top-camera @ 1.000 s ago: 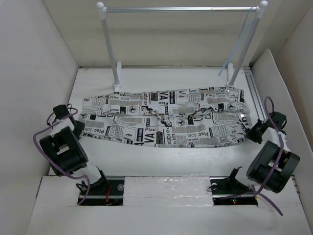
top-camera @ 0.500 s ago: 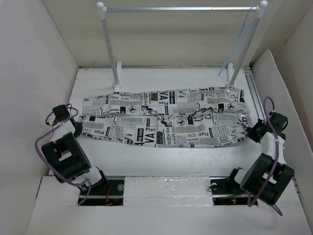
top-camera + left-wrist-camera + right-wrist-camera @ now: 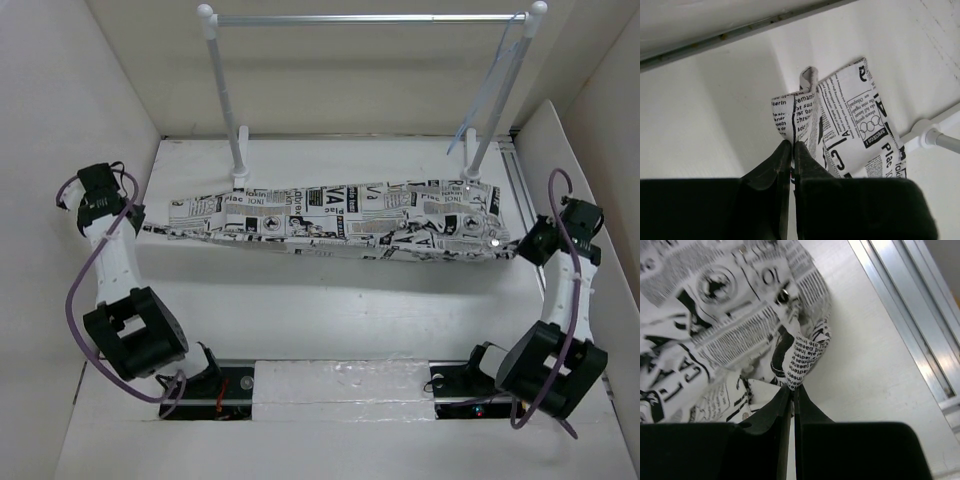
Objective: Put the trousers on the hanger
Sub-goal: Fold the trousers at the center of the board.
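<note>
My right gripper will move outward next to the trousers' far corner [image 3: 496, 187] by the rack's foot and release the bunched cloth, which it now holds at the trousers' near edge.
The newsprint trousers [image 3: 330, 222] are stretched in a long band between my two grippers, their front edge lifted off the white table and their back part still lying on it. My left gripper [image 3: 146, 226] is shut on the left end, whose folded cloth shows in the left wrist view [image 3: 840, 120] pinched at the fingertips [image 3: 791, 145]. My right gripper [image 3: 517, 250] is shut on the right end, whose bunched cloth shows in the right wrist view [image 3: 740, 315] gripped at the fingertips [image 3: 793, 388]. The pale-blue hanger [image 3: 497, 75] hangs from the right end of the rack's crossbar, behind the trousers' right end.
A white two-post rack [image 3: 236, 140] with a metal crossbar [image 3: 370, 18] stands at the back of the table; its left foot shows in the left wrist view [image 3: 932, 137]. White walls enclose the table. A metal rail [image 3: 912, 310] runs along the right edge.
Both arms have risen and swung outward and back. The trousers, which lay flat on the table, now have their front edge lifted and carried back, while their back part still lies on the table.
</note>
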Motion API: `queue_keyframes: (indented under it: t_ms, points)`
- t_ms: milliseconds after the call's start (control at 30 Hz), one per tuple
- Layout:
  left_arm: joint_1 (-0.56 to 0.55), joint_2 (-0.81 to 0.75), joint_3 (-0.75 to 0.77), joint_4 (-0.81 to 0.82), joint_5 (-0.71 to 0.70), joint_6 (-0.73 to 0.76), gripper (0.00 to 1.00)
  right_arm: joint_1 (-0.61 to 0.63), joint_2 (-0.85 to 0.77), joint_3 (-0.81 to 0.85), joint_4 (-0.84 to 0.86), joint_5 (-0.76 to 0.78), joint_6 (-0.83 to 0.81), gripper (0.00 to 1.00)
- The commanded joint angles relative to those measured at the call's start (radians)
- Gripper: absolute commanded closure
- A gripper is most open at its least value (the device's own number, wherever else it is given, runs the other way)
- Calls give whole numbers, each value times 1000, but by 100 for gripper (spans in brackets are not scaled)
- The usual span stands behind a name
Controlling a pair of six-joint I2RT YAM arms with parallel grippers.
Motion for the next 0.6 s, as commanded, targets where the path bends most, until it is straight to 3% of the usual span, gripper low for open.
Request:
queue_keyframes:
  t_ms: [0,333,500,567]
  points:
    - [-5,64,96,-9,-51,4,100,41,88,166,110,61,54,100]
    - [-95,279,373,66,-106,44,100,142,548,632,144,107,65,100]
    - [-167,427,453,83,-127,49,100,173,826,1021,20,118,33,100]
    - [-187,474,510,74,-144,57,100,196,906,1086,32,126,39,99]
